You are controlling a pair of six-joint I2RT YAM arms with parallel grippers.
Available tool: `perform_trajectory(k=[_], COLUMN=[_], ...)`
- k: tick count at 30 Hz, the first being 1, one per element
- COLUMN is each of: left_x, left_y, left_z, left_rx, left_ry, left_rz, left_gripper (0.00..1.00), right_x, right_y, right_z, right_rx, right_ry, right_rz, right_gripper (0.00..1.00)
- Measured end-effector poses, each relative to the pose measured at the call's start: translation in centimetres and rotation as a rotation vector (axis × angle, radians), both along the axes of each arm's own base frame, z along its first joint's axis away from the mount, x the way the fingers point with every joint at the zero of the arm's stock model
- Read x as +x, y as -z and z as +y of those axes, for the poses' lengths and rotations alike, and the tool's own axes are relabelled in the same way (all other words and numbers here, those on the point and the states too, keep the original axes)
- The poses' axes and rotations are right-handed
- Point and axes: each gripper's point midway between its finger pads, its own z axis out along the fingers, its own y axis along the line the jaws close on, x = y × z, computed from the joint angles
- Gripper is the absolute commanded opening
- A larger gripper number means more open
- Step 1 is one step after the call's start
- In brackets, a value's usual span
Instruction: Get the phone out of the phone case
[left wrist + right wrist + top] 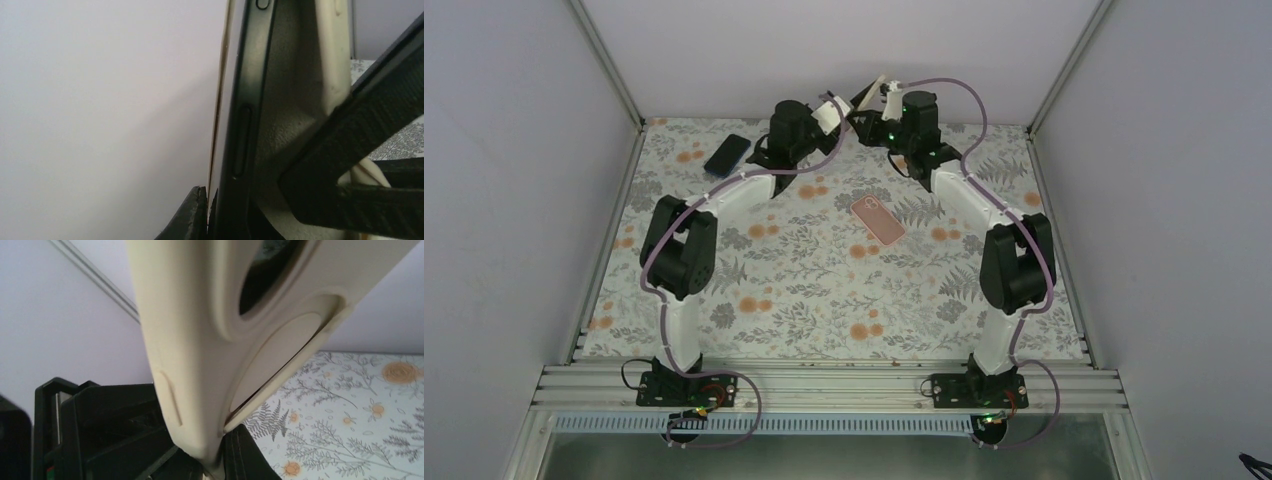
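My left gripper pulls to the left in the top view, back and down onto the mat nearer than the second phone next, since the phone case (331, 55) is bent away.
Both arms meet high at the back middle of the table. My left gripper (832, 113) is shut on the edge of a dark phone (250, 100), whose side buttons show in the left wrist view, where the gripper (212, 212) sits at the bottom. A cream phone case (331, 55) is bent away from the phone's right side. My right gripper (871, 100) is shut on that case (200, 315), near its bottom corner (220, 462). The case's camera cut-out shows at the top. One right finger (360, 130) crosses the left wrist view.
A second dark phone (727, 153) lies on the floral mat at the back left. A pink phone-shaped item (879, 219) lies in the middle of the mat. The enclosure's back wall stands just behind both grippers.
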Motion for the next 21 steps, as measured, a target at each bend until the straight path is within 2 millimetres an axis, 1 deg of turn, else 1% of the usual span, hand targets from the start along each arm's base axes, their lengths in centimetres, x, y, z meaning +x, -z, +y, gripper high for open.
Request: perform_trajectory(k=[4,6,11,16,18,21], left_x=[-0.4,-0.5,-0.9,-1.4,-1.6,-2.0], left_y=[-1.3,-1.5,-0.6,-0.3,-0.2,-0.3], left_z=[1.0,1.2,1.2,1.0,1.3,2.0], left_rx=[-0.017,-0.021,-0.018,-0.016,-0.016,-0.018], left_ry=[0.050,0.071,0.111,0.139,0.153,0.173], left_rz=[-0.008,-0.004,0.041,0.060,0.069,0.085], left_gripper=[0.02,0.02,0.02,0.02,0.02,0.02], right_x=[-0.5,-0.6,-0.9,-1.0,-1.0,-1.4], right_y=[-0.9,-1.1,-0.3,0.0,0.2,0.1], right_z=[0.9,1.1,1.0,0.2,-0.1,0.2], right_rx=[-0.034,-0.047,-0.087,-0.102,-0.109,-0.125], right_ry=[-0.036,-0.046,-0.063,-0.101,-0.116,-0.154], right_rz=[-0.042,-0.056,-0.046,-0.040,-0.040,-0.048], right_gripper=[0.02,0.02,0.02,0.03,0.03,0.03])
